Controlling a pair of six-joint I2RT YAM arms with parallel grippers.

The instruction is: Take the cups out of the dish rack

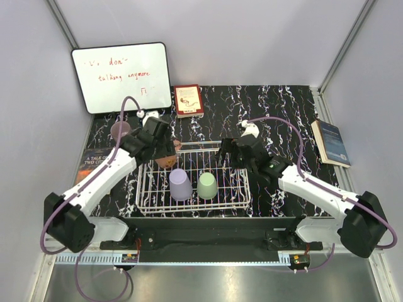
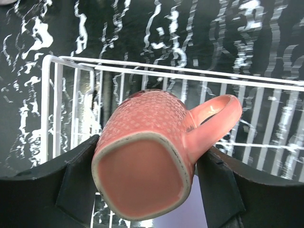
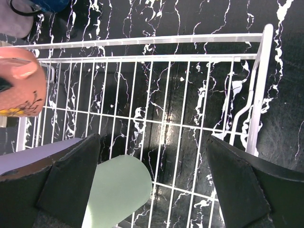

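I see that the rim end of the salmon-pink cup (image 1: 167, 165) (image 3: 23, 111) hangs free of my left gripper. Next I need to tilt my right gripper toward it and close on the rim.
The white wire dish rack (image 1: 242, 195) sits mid-table. A lavender cup (image 1: 181, 184) and a light green cup (image 1: 207, 185) stand upside down in it. My left gripper (image 1: 165, 155) is shut on a salmon-pink textured cup with a handle (image 2: 147, 137), held tilted above the rack's back left corner (image 2: 52, 95), base toward the wrist camera. My right gripper (image 1: 227, 153) is open and empty over the rack's back right part. In the right wrist view it (image 3: 152, 142) hovers above bare wire (image 3: 142, 42), with the green cup (image 3: 118, 190) by its left finger. A mauve cup (image 1: 120, 130) stands on the table left of the rack.
A whiteboard (image 1: 121, 77) leans at the back left, with a red book (image 1: 188, 100) beside it. A blue book (image 1: 330, 143) lies at the right edge and a dark book (image 1: 91, 163) at the left. A dark blue object (image 3: 47, 4) shows beyond the rack.
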